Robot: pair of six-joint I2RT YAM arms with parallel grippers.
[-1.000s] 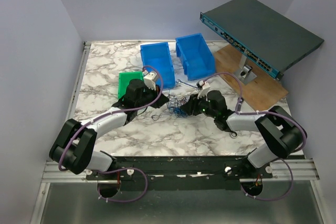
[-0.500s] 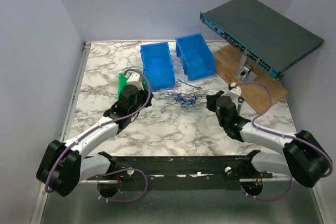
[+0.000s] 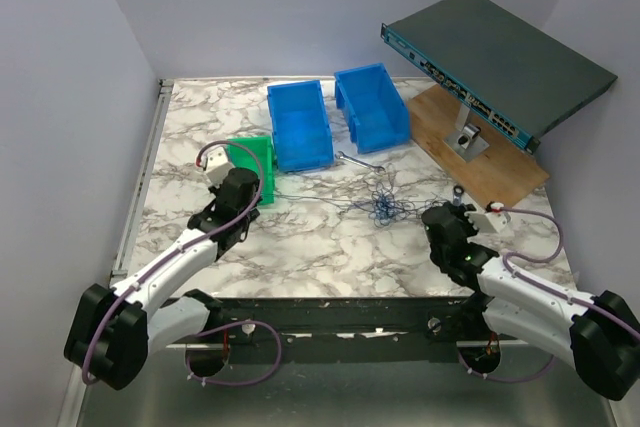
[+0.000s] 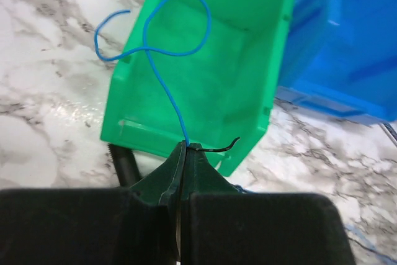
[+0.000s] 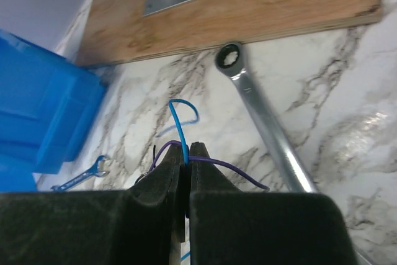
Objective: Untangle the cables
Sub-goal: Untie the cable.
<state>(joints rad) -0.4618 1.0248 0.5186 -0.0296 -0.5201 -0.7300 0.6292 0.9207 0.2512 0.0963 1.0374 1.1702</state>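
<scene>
Both cables go with my right gripper toward the left in the top view to the knot's edge (image 3: 400, 209) next and come free there, the knot still bunched between both grippers.
The cables (image 3: 385, 205) form a small blue and dark knot on the marble, right of centre, with thin strands running out to both sides. My left gripper (image 3: 255, 195) sits just before the green bin (image 3: 250, 155). In the left wrist view it (image 4: 186, 147) is shut on a looping blue cable (image 4: 164, 85) and a short dark cable end (image 4: 220, 148). My right gripper (image 3: 440, 217) is right of the knot, near the front. In the right wrist view it (image 5: 188, 147) is shut on a blue cable (image 5: 178, 122) and a purple cable (image 5: 232, 167).
Two blue bins (image 3: 300, 125) (image 3: 372, 107) stand at the back. A silver wrench (image 3: 358, 160) lies in front of them. A larger ratchet wrench (image 5: 267, 122) lies just ahead of my right gripper. A wooden board (image 3: 500, 162) carries a tilted network switch (image 3: 500, 57).
Both arms have drawn apart from the middle, the left to the left, the right to the right and nearer. The right gripper has shut. The knot has shifted right and its strands are stretched.
</scene>
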